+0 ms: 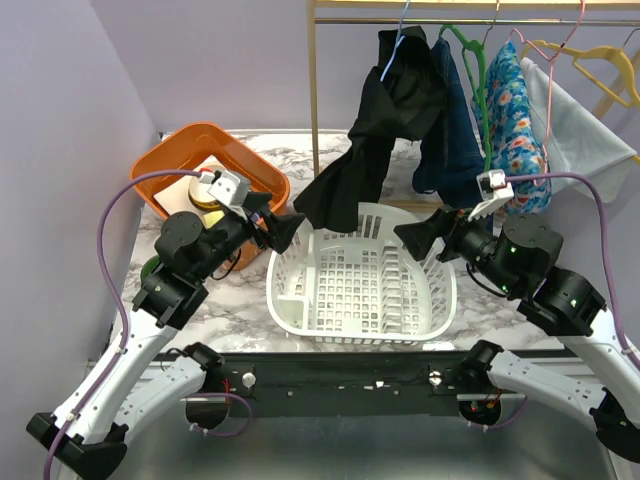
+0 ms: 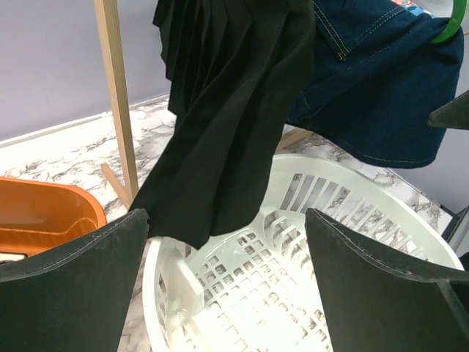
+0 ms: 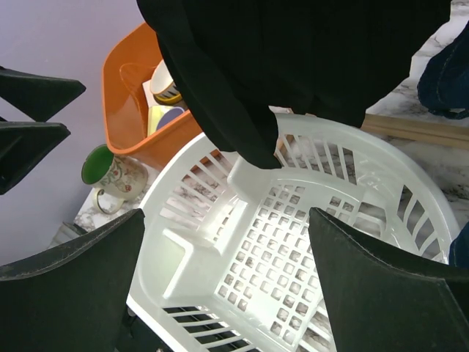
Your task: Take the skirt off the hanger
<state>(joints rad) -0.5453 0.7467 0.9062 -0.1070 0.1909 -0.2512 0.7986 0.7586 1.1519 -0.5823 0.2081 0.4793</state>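
Note:
My left gripper needs to rise outward, to the right in the top view, onto cloth below the hanger's end [image 1: 377, 97], since the blue hanger [image 1: 401, 30] holds the skirt's top.
A black skirt [image 1: 378, 130] hangs from a blue hanger [image 1: 401, 30] on the gold rail, its lower end drooping over the back rim of a white basket [image 1: 290, 315]. It also shows in the left wrist view [image 2: 234, 110] and the right wrist view [image 3: 293, 66]. My left gripper [image 1: 283, 231] is open and empty at the basket's left rim, just left of the skirt's lower corner. My right gripper [image 1: 418, 236] is open and empty at the basket's right rim, apart from the skirt.
A dark blue denim garment [image 1: 450, 120] on a green hanger [image 1: 470, 60] hangs right of the skirt, then a floral garment [image 1: 515, 110] and a white one [image 1: 580, 120]. An orange bin [image 1: 175, 160] stands back left, with a green-lined mug [image 3: 110, 176] beside it. The gold rack post [image 2: 117, 103] rises behind the basket.

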